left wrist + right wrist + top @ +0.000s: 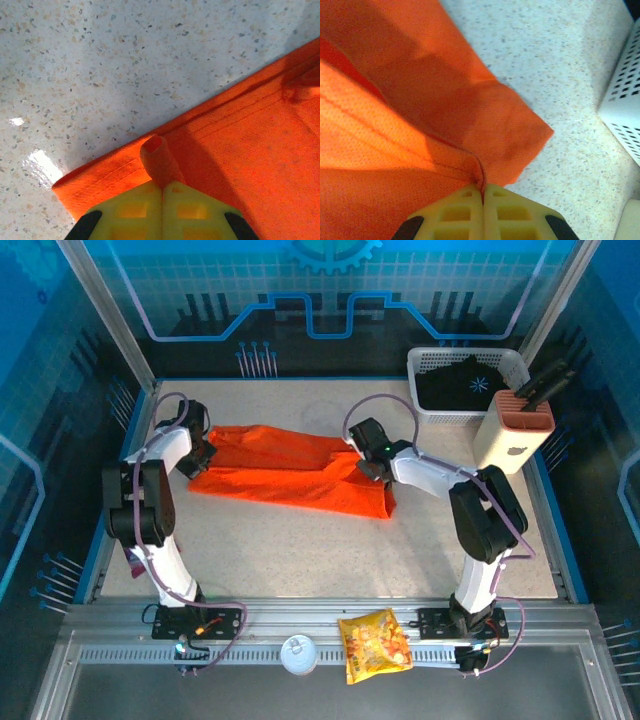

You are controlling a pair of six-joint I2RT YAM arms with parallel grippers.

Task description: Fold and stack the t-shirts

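Observation:
My right gripper should ease outward and down next and let go of the clamped fold onto the flat orange layer [342, 450] [475, 122], because that cloth is below and outward of my fingers.
The orange t-shirt [290, 470] lies stretched across the middle of the table, partly folded. My left gripper [205, 452] is shut on its left edge; in the left wrist view a pinch of orange t-shirt hem [159, 162] sticks out from between the yellow fingers [135, 210]. My right gripper [366, 462] is shut on the shirt's right end, where a fold of orange t-shirt cloth [470, 155] is clamped between the yellow fingers [510, 212]. The black t-shirt [462, 385] with a pale-blue starburst lies in the white basket [424, 412] at the back right.
A tan block with a rust-coloured top [512, 430] stands beside the basket. A yellow-orange snack bag [375, 643] and a white cup [299, 653] sit on the metal rail at the near edge. The basket wall [625, 100] is close to the right gripper.

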